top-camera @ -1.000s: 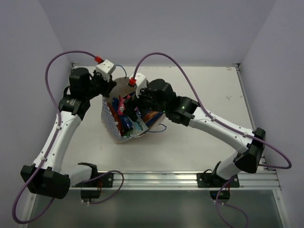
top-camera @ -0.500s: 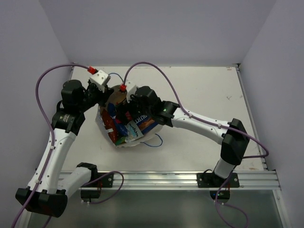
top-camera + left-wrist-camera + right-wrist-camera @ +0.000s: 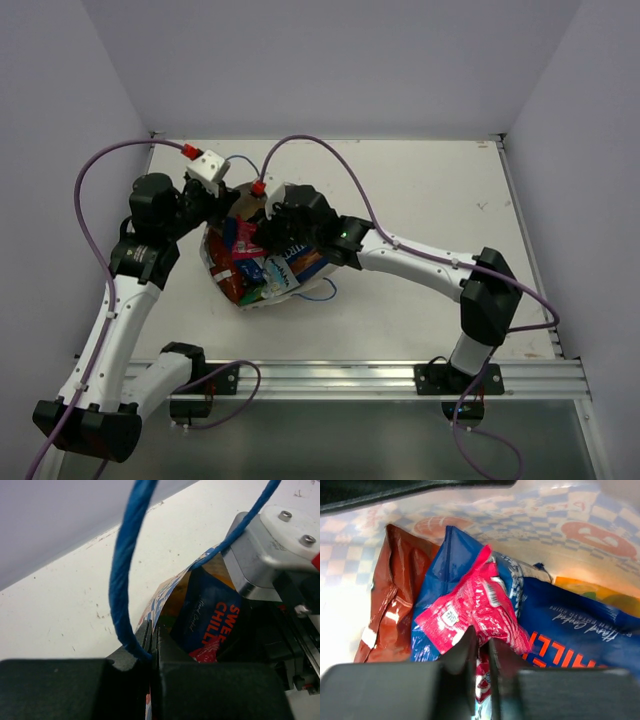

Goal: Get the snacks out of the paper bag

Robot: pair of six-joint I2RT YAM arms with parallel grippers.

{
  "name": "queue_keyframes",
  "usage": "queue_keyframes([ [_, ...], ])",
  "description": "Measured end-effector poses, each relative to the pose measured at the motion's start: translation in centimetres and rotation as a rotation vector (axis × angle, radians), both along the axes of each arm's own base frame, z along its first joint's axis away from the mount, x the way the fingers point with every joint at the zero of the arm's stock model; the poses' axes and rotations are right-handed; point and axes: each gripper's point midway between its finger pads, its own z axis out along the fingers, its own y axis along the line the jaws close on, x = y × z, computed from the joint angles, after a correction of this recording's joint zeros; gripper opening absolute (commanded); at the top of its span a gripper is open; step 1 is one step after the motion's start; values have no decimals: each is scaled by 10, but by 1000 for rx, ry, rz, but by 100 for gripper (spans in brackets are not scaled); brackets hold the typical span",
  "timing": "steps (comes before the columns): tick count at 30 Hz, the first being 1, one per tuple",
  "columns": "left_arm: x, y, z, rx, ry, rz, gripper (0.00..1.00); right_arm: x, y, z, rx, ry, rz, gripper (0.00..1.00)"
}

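Observation:
The tabletop is clear to the right of my right gripper in the top view. Next I should lift the pink packet out, move across to there, lower it and release it.
The paper bag [image 3: 213, 262] lies tipped on the left half of the table, its mouth packed with snacks [image 3: 250, 268]. My left gripper [image 3: 214, 196] is shut on the bag's rim [image 3: 164, 594] beside the blue cord handle [image 3: 122, 580]. My right gripper [image 3: 264, 234] reaches into the bag. In the right wrist view the right gripper [image 3: 481, 639] is shut on a small pink packet [image 3: 465, 611]. Under it lie a blue packet [image 3: 440, 570], a dark blue packet [image 3: 570, 622], a red-brown packet [image 3: 390, 595] and an orange one [image 3: 600, 594].
The bag's second blue handle [image 3: 318, 293] trails on the table to its right. The right wrist's camera housing [image 3: 270, 545] crowds the bag mouth close to my left fingers. Walls close in the table on the left, back and right.
My right gripper pushed deeper into the bag and went from open to shut on the pink packet. The bag and both arms shifted slightly left and toward the front.

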Motion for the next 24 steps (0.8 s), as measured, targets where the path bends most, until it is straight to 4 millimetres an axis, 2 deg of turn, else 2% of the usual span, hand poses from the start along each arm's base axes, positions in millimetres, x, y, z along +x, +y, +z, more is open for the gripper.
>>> queue_keyframes([
  [1,0,0,0,-2,1,3,0,-1,-1,0,1,2,3,0],
  [5,2,4,0,1,2,31,0,-8,-11,9,9,-10,6,0],
  [7,4,8,1,6,0,53,0,-14,-22,22,18,-23,5,0],
  [11,5,12,1,14,4,78,0,-26,-51,76,93,-101,-13,0],
  [12,5,13,1,16,4,82,0,-31,-63,99,130,-138,-27,0],
  [13,5,13,2,17,2,84,0,-33,-74,112,150,-163,-42,0],
  [16,6,14,3,19,1,91,0,-39,-122,159,232,-252,-135,0],
  [18,7,15,2,21,3,95,0,-27,-162,180,278,-293,-245,0],
  [19,8,15,2,21,4,96,0,-15,-186,182,291,-304,-322,0],
  [22,10,15,1,23,10,99,0,31,-262,158,255,-290,-597,0],
  [24,10,15,1,24,9,96,0,54,-293,129,204,-243,-714,0],
])
